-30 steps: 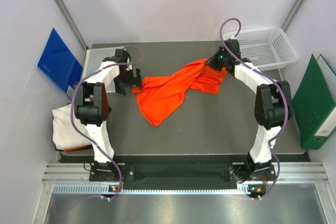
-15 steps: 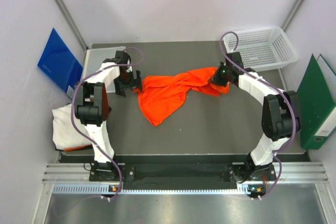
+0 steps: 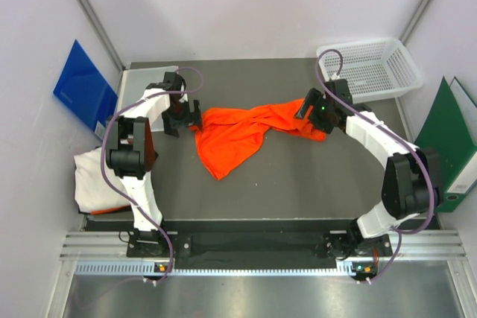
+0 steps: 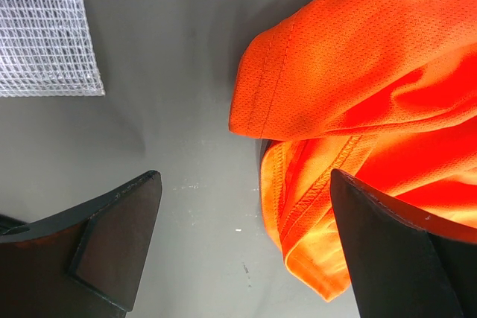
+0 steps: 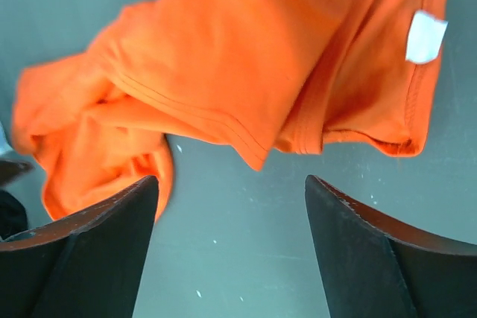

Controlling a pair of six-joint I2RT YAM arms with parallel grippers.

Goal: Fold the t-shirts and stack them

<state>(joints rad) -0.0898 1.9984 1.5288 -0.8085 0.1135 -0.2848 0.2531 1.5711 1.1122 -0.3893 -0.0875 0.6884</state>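
Observation:
The right gripper lowers and eases outward next onto the upper fold [image 3: 307,114] [image 5: 246,83] at the orange t-shirt's basket-side end, since that cloth lies below and outward of it.
The orange t-shirt [image 3: 238,135] lies crumpled across the back middle of the dark table. My right gripper [image 3: 309,109] hovers open over its right end. In the right wrist view the cloth [image 5: 246,50] with its white label [image 5: 426,36] lies just beyond the open gripper [image 5: 231,251], with bare table between the fingers. My left gripper [image 3: 186,118] stands open at the shirt's left end. A hemmed edge of the orange cloth [image 4: 358,72] reaches beside the right finger [image 4: 402,258] of that gripper [image 4: 246,251]. The white t-shirt [image 3: 93,180] lies folded on the table's front left corner.
A white mesh basket [image 3: 373,65] stands at the back right corner. A white mesh sheet [image 3: 138,87] lies at the back left, also in the left wrist view [image 4: 45,27]. A blue folder [image 3: 83,87] leans on the left wall, a green binder [image 3: 447,147] on the right.
My right gripper came nearer and rightward with the shirt's end, then opened and let the cloth go. The left arm has not moved.

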